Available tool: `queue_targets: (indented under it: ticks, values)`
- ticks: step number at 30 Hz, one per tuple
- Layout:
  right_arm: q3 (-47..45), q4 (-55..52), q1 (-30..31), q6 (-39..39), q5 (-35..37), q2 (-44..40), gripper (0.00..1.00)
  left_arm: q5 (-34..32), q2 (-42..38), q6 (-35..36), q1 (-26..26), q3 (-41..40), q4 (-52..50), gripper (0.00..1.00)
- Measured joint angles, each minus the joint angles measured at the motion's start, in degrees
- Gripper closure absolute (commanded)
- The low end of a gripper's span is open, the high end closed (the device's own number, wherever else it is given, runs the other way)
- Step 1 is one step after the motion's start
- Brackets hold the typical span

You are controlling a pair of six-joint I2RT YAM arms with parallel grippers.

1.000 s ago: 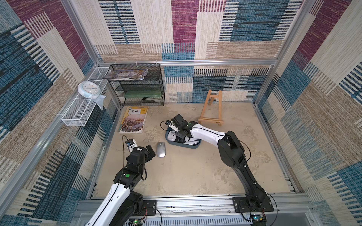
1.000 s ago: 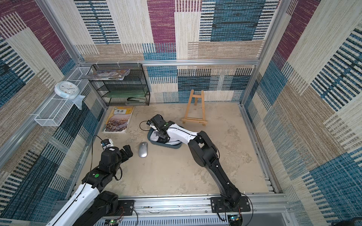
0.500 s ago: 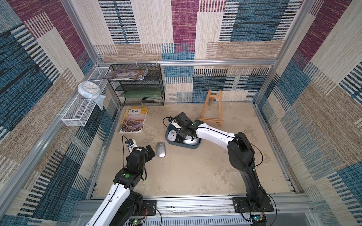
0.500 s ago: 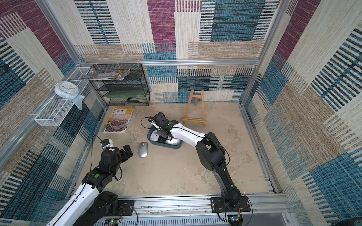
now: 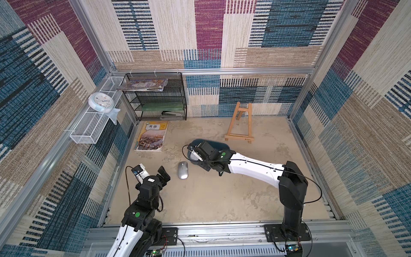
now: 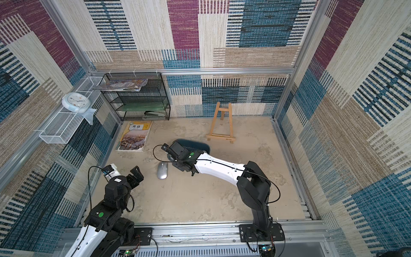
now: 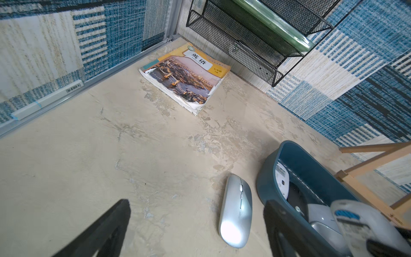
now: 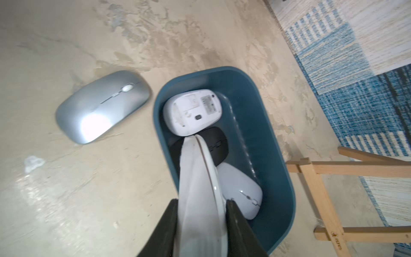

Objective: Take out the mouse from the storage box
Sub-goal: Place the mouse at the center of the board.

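My right gripper is holding the white mouse, and clear floor by the silver mouse [image 8: 136, 182] is below and back, so the gripper will next move back past the rim of the box and down to release the white mouse.
The dark teal storage box [image 8: 278, 155] sits mid-floor and shows in both top views [image 5: 220, 145] [image 6: 199, 145]. In it lie an upturned white mouse [image 8: 193, 111], a black mouse [image 8: 219, 144] and another white mouse [image 8: 242, 191]. My right gripper [image 8: 201, 201] is shut on a white mouse [image 8: 200, 173], held on edge over the box's near end. A silver mouse [image 5: 182, 170] [image 7: 236, 209] lies on the floor left of the box. My left gripper [image 7: 196, 211] hangs open just short of it, holding nothing.
A textbook [image 5: 152, 136] lies at the back left in front of a black mesh rack [image 5: 155, 98]. A wooden easel [image 5: 240, 124] stands just behind the box. A white wire basket [image 5: 89, 126] with a clock [image 5: 101, 104] hangs on the left wall.
My right arm has drawn back, its elbow swinging right, and its gripper has come up out of the box toward the front with the white mouse. The left arm has drawn back slightly and risen.
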Motion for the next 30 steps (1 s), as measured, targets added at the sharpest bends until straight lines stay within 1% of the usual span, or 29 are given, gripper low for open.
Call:
queue_targets:
  ticks: [6,13,20,26,30]
  values:
    - [-4.4,-1.8,6.0,5.3,1.1,-0.3,0.82,-1.9,-2.4,-0.5,0.0,-0.3,-1.5,0.02]
    - [-7.0,-2.4,9.4,11.1,5.8,1.7,0.83,-3.4,-3.9,-1.1,0.0,-0.7,-2.6,0.02]
    - [-6.7,-3.1,10.0,15.7,10.4,4.7,0.82,-4.6,-4.2,-1.4,0.0,-0.7,-3.4,0.02]
    - [-4.7,-4.7,10.2,17.8,13.2,8.2,0.82,-5.1,-4.7,-1.5,0.0,-0.9,-3.7,0.02]
    - [-3.5,-5.9,10.1,18.9,15.0,10.5,0.8,-5.5,-5.1,-1.5,0.0,-0.9,-3.7,0.02]
